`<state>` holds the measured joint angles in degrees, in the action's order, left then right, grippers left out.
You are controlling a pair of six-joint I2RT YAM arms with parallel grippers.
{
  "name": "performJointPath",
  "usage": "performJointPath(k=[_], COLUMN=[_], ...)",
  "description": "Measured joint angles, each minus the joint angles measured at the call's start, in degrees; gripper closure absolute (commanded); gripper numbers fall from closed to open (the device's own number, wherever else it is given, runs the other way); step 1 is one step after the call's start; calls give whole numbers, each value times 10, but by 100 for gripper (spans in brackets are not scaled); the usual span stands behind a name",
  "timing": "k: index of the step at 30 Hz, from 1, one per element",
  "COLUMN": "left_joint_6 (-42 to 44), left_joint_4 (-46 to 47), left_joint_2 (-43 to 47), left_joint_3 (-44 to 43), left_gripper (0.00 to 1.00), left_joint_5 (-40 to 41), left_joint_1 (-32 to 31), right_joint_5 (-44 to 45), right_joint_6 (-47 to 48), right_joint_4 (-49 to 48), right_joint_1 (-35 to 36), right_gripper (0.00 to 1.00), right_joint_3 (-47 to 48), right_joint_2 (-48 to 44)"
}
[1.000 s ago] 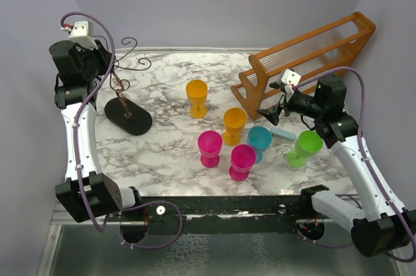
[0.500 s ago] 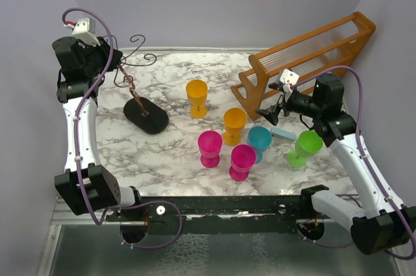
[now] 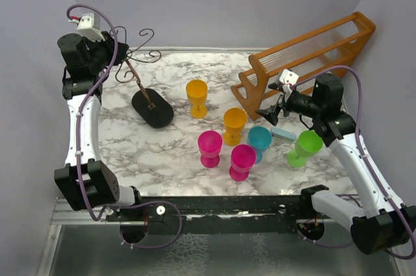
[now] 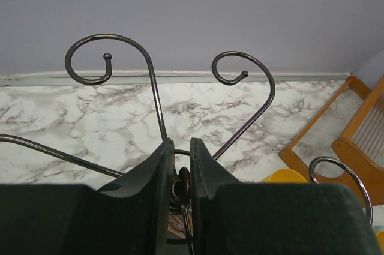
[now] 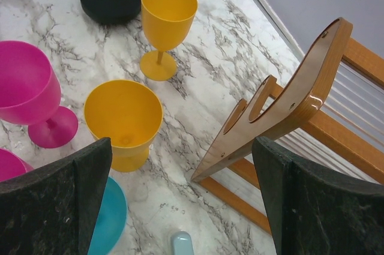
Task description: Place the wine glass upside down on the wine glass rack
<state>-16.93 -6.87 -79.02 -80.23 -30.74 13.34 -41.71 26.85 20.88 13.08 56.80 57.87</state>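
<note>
The rack is off near the side, away from the glasses, so I need to swing its stem toward the far orange glass with my left gripper next, turning slightly, then open.
The wine glass rack [image 3: 152,108] is a thin dark wire stand with curled hooks, a slanted stem and a black oval base at the back left. My left gripper [image 3: 123,55] is shut on the top of its stem. In the left wrist view the fingers [image 4: 182,144] pinch the stem's knob, and curled hooks [image 4: 150,72] spread beyond them. Several plastic wine glasses stand upright mid-table: two orange [image 3: 196,97] [image 3: 234,125], two pink [image 3: 210,147] [image 3: 242,161], one teal [image 3: 259,142], one green [image 3: 304,147]. My right gripper [image 3: 272,113] is open and empty, above the table beside the near orange glass [image 5: 123,120].
A large orange-brown wooden slatted rack [image 3: 305,55] stands at the back right, its end piece [image 5: 288,111] just ahead of my right fingers. A small light blue piece [image 3: 283,134] lies between the teal and green glasses. Walls close in the left, back and right sides.
My left gripper has moved right and toward the back with the wire rack in it. The rack's base has shifted right toward the far orange glass. The right arm has barely moved.
</note>
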Motion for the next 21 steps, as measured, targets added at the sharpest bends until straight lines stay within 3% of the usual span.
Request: performJointPath(k=[11,21], left_joint_6=[5,33], left_joint_4=[21,-15], left_joint_2=[0,-1], left_joint_3=[27,11], left_gripper=[100,100], left_joint_5=[-10,-28], left_joint_1=[-24,-43], right_joint_5=[0,0], right_joint_6=[0,0], right_joint_4=[-4,-11], right_joint_1=[0,0], right_gripper=[0,0], right_joint_3=[-7,-11], right_joint_2=[6,6])
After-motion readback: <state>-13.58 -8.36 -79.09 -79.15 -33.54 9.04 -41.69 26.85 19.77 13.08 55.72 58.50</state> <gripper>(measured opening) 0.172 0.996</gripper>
